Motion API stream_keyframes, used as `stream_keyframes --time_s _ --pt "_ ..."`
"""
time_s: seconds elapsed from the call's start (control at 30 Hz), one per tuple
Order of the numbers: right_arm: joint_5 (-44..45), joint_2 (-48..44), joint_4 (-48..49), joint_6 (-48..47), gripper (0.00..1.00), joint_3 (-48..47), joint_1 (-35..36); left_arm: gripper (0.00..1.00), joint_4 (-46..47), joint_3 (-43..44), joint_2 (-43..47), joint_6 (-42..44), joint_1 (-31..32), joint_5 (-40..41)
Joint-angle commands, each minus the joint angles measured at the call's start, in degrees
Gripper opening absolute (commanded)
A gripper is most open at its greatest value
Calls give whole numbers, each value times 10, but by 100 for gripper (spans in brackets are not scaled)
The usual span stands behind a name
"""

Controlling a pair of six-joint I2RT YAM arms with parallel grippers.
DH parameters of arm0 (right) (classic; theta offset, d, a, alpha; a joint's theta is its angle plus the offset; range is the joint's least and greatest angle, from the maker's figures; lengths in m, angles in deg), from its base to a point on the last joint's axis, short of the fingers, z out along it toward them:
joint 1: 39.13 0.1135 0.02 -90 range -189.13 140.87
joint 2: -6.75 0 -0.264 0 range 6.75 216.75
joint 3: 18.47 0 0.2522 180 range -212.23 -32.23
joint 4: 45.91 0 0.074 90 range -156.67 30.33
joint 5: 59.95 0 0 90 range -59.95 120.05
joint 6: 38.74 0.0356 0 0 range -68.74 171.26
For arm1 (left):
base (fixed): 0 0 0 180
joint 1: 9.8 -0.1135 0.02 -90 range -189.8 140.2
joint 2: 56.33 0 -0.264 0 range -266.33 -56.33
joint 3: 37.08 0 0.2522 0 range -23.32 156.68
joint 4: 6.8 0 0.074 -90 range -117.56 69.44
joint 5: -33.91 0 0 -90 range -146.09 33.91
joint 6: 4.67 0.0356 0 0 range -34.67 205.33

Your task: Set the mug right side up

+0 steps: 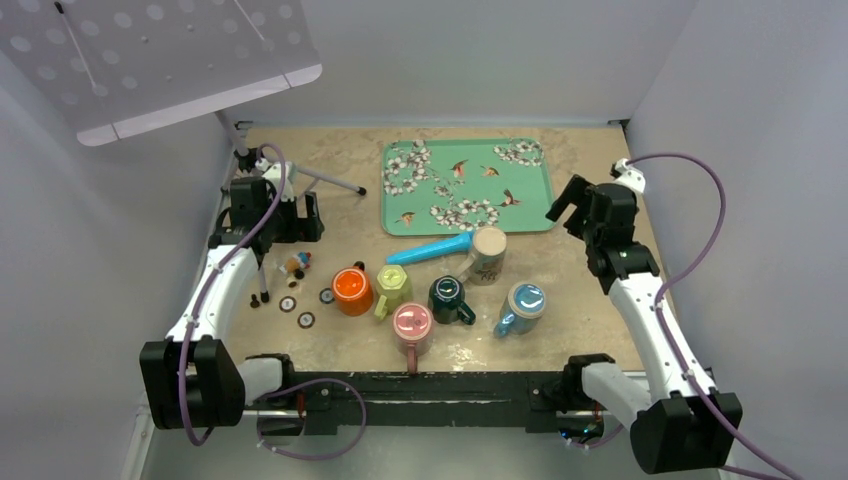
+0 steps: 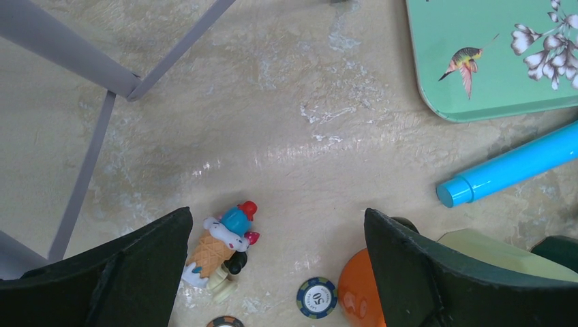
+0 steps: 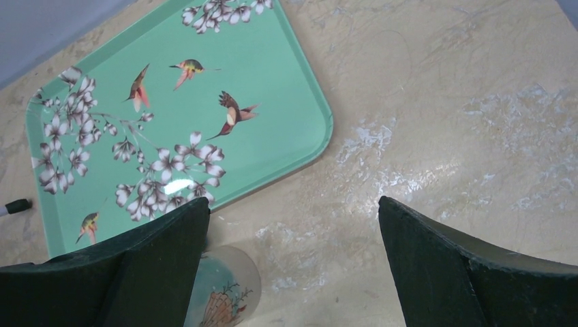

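My right gripper moves to the left in the top view and down onto the cream mug's jutting handle (image 1: 464,268) next, since the mug's closed end faces up.
Several mugs stand in a cluster at the table's front middle: orange (image 1: 352,291), yellow-green (image 1: 393,287), pink (image 1: 412,326), dark teal (image 1: 447,297), blue (image 1: 522,306) and a cream shell-pattern mug (image 1: 487,253). The cream mug shows a flat closed end upward, so it looks upside down; it also shows in the right wrist view (image 3: 228,293). My left gripper (image 1: 283,222) (image 2: 278,231) is open and empty, above the toys left of the orange mug (image 2: 358,293). My right gripper (image 1: 565,208) (image 3: 293,225) is open and empty, right of the cream mug.
A green floral tray (image 1: 535,205) (image 3: 300,102) lies at the back. A blue cylinder (image 1: 430,250) (image 2: 511,167) lies in front of it. An ice-cream toy (image 2: 215,245), poker chips (image 2: 316,298) and small dark pieces lie at the left. A tripod (image 1: 300,175) stands at the back left.
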Motion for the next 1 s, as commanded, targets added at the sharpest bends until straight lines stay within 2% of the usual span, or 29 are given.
stream_keyframes --time_s 0.0,0.1,0.2,0.27,0.37,0.43,0.53,0.67,0.73,0.83,0.97 --pt "-11 -19 9 1 99 13 -4 100 24 -6 12 -4 2 3" --pt "-8 -27 -9 13 98 12 -3 100 26 -7 12 -4 2 6" --pt "11 -44 -66 51 95 -13 11 100 27 -8 12 -4 2 9" --pt "47 -75 -97 104 90 -23 51 100 22 -4 11 -4 2 9" --pt "107 -104 -137 192 76 -23 139 100 15 2 13 0 2 14" --pt "131 -100 -163 253 73 -20 199 100 9 5 15 7 1 18" --pt "165 -58 -173 321 73 -29 309 100 5 7 16 9 1 18" --pt "202 70 -221 373 76 -96 422 100 7 5 17 7 1 5" --pt "183 122 -219 384 78 -116 431 100 8 4 19 7 1 3" --pt "154 161 -161 379 73 -108 432 100 12 0 22 4 1 -8" --pt "152 214 -139 392 67 -96 432 100 16 -1 25 -1 1 -11"
